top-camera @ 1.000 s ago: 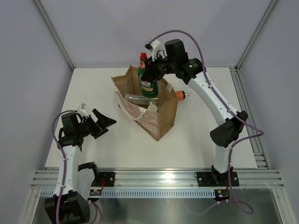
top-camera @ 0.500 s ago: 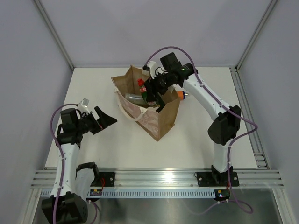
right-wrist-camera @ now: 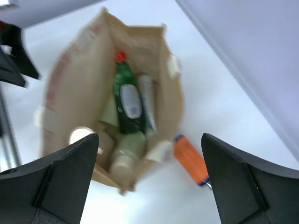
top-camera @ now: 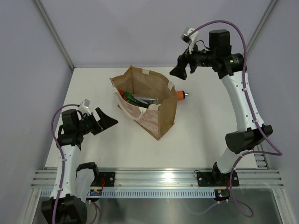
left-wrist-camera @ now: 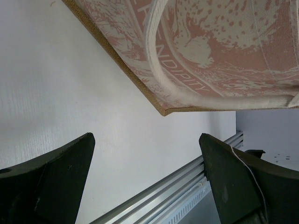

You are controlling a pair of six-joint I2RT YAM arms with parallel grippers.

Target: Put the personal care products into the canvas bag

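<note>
My open right gripper should go down next, beside the bag (top-camera: 161,122), onto the orange bottle's body near its nozzle end (top-camera: 181,95), because this bottle is the only one still outside the bag.
The canvas bag (top-camera: 161,122) stands upright mid-table, mouth open. Inside it lie the green red-capped bottle (right-wrist-camera: 126,100), a silver-grey tube (right-wrist-camera: 147,105) beside it, and two pale bottles (right-wrist-camera: 129,150) with cream caps. The orange bottle (top-camera: 181,95) lies on the table just right of the bag, also in the right wrist view (right-wrist-camera: 189,159). My right gripper (top-camera: 177,69) hangs high above and right of the bag, open and empty. My left gripper (top-camera: 108,119) is open and empty, low beside the bag's patterned side (left-wrist-camera: 210,42).
The bag's cream strap handle (left-wrist-camera: 156,74) hangs over its patterned side. An aluminium rail (top-camera: 154,176) runs along the table's near edge. Grey enclosure walls (top-camera: 140,28) stand behind and at both sides.
My right gripper lowered the green bottle into the bag, let go of it, opened wide, then rose up and to the right. The left arm has barely shifted.
</note>
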